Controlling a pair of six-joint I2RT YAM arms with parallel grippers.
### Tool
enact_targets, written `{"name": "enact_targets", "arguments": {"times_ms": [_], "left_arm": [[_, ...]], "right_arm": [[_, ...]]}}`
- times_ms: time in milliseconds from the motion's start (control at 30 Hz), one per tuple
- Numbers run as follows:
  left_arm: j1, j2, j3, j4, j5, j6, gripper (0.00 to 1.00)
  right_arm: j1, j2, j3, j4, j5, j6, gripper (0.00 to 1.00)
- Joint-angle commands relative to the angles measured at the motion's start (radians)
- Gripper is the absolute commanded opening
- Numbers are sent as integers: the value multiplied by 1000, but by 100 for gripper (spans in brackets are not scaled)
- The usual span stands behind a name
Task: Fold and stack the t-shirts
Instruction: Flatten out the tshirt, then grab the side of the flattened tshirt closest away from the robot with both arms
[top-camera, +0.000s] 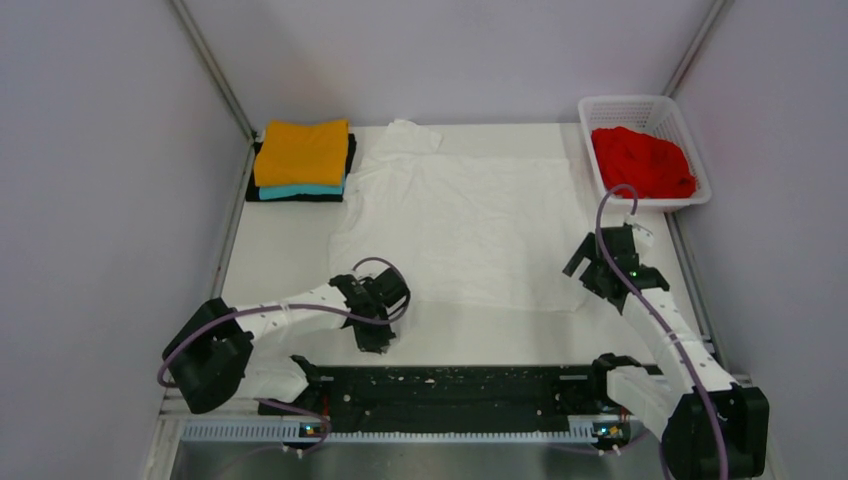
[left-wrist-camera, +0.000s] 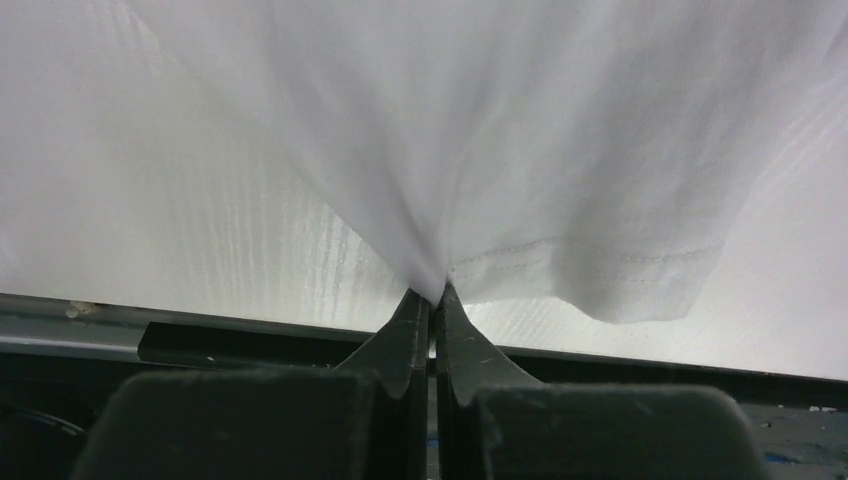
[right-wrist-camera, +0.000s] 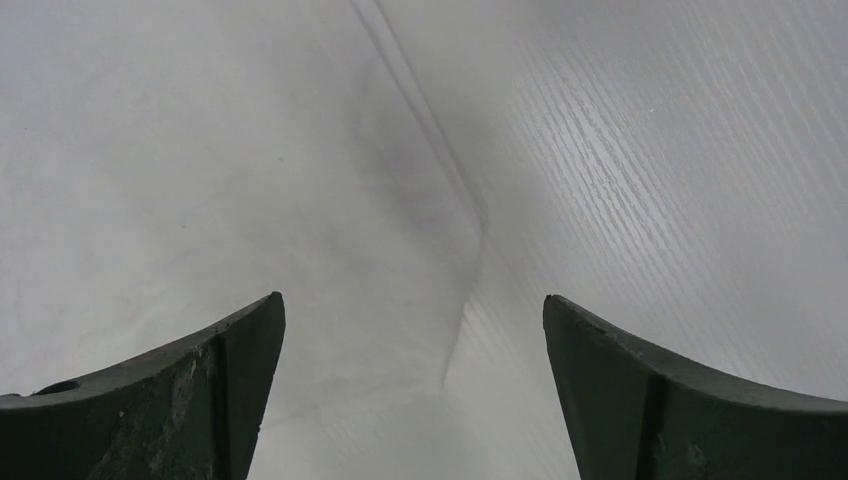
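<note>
The large white t-shirt's near corner (top-camera: 576, 308) (right-wrist-camera: 437, 384) lies nearer the robot's base than the open fingers, so the right gripper should next go down, then pull back onto that corner.
The large white t-shirt (top-camera: 465, 215) lies spread on the table. My left gripper (top-camera: 375, 300) is shut on the end of its near sleeve; the left wrist view shows the cloth (left-wrist-camera: 520, 150) pinched between the closed fingertips (left-wrist-camera: 436, 300) and pulled up. My right gripper (top-camera: 590, 262) is open and hovers a little farther from my base than the shirt's near right corner; the right wrist view shows the shirt edge (right-wrist-camera: 455, 300) between its fingers (right-wrist-camera: 240, 360). The orange t-shirt (top-camera: 302, 150) lies folded on the teal one (top-camera: 300, 190) at the back left. The red t-shirt (top-camera: 642, 160) is crumpled in the basket.
A white mesh basket (top-camera: 600, 112) stands at the back right. A dark folded item (top-camera: 300, 197) lies under the teal shirt. Grey walls close in both sides. A black rail (top-camera: 450, 385) runs along the near table edge.
</note>
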Motion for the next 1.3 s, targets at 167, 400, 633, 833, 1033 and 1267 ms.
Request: {"name": "enact_targets", "arguments": {"times_ms": [167,400,633,833,1033,1267], "left_arm": [[-5,-29,8,10,-48,-43,0],[-5,-68,69,-15,-47,-27,0],[-2,-93,96,-12,-56,-9,0],[8,-93,138,-43,-95,8,0],[30,-125,162,-33,-134,32,0],[106,-122,224,95,-137,134,0]], "right_arm": [[-11,-92,-94,-58,-13,142,94],[-11,-193,-182,-34,-1,231,82],[-11,-232,-268,30,-73,303,56],[-10,-185,-270,67,-61,300,32],[-11,-136,-259,147,-45,272,13],[-11,-79,-172,159,-40,158,0]]}}
